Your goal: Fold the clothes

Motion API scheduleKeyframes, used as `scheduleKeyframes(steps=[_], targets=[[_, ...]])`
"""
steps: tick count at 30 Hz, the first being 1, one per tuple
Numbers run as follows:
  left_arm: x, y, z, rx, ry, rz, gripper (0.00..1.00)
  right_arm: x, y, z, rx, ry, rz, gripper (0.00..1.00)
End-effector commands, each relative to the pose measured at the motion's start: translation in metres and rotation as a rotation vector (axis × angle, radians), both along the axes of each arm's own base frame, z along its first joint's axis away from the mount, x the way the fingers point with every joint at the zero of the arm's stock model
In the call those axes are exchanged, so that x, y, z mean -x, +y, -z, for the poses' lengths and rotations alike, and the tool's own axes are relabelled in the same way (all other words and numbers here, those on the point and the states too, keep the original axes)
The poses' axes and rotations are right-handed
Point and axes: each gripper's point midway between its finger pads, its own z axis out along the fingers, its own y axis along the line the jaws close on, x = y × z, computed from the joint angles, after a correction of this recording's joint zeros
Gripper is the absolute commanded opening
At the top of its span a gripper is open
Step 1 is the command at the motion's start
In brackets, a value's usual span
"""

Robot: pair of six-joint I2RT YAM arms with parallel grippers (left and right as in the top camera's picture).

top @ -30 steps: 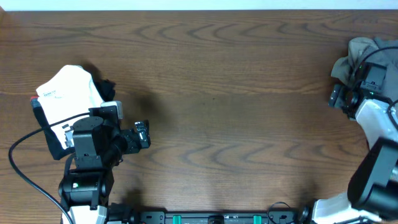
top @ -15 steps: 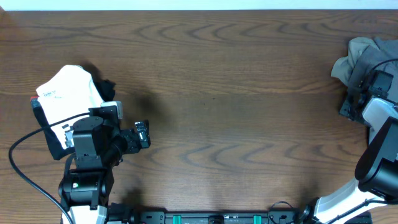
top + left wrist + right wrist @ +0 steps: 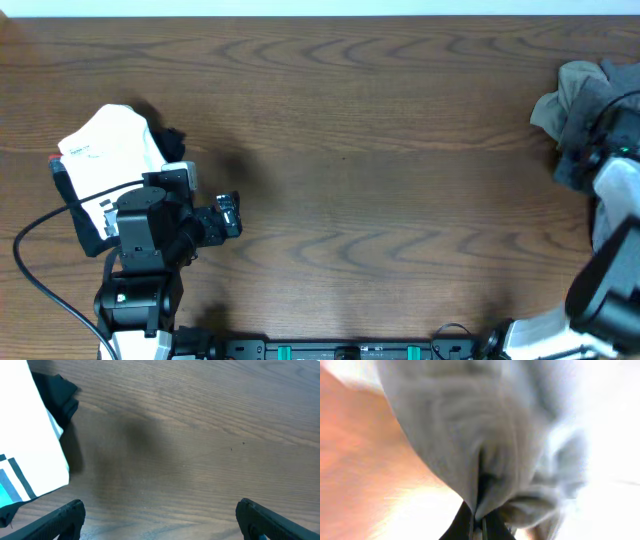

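Observation:
My right gripper pulls the fold to the left in the overhead view next and lets go of it on the bare middle tabletop, since the heap crowds the table's edge.
The clothes lie as a crumpled grey-khaki heap at the far right edge of the table. My right gripper is at the near side of that heap. In the right wrist view its black fingertips are shut on a fold of the grey fabric, which fills most of that blurred view. My left gripper sits at the left of the table, far from the clothes. In the left wrist view the left gripper is open, with only bare wood between its fingers.
A white package with teal and black markings lies at the left beside the left arm, with a small black item against its far edge. Both show in the left wrist view as the white package and black item. A black cable loops by the left base.
My right gripper has moved right into the grey heap and gone from open to shut on a fold of fabric. The left arm has not moved.

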Motion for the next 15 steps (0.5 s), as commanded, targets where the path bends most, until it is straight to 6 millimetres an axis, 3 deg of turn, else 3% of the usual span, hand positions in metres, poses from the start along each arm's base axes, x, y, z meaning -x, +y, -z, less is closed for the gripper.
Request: scheduleKeyframes(steps=[1,6,11,12,15], targets=[[-0.003,-0.001,-0.011,0.012,-0.026,-0.002,0.98,-0.017,0.001,-0.098,0.043,-0.217,-0.025,0.01],[-0.003,-0.001,-0.011,0.012,-0.025,-0.002,0.98,-0.009,0.029,-0.173,0.022,-0.357,-0.099,0.01],[-0.003,-0.001,-0.011,0.012,-0.025,-0.002,0.98,-0.008,0.071,-0.219,-0.026,-0.5,-0.252,0.01],[-0.003,-0.001,-0.011,0.012,-0.025,-0.002,0.98,-0.009,0.085,-0.226,-0.054,-0.529,-0.299,0.01],[-0.003,-0.001,-0.011,0.012,-0.025,-0.002,0.98,-0.008,0.173,-0.259,-0.193,-0.658,-0.716,0.01]])
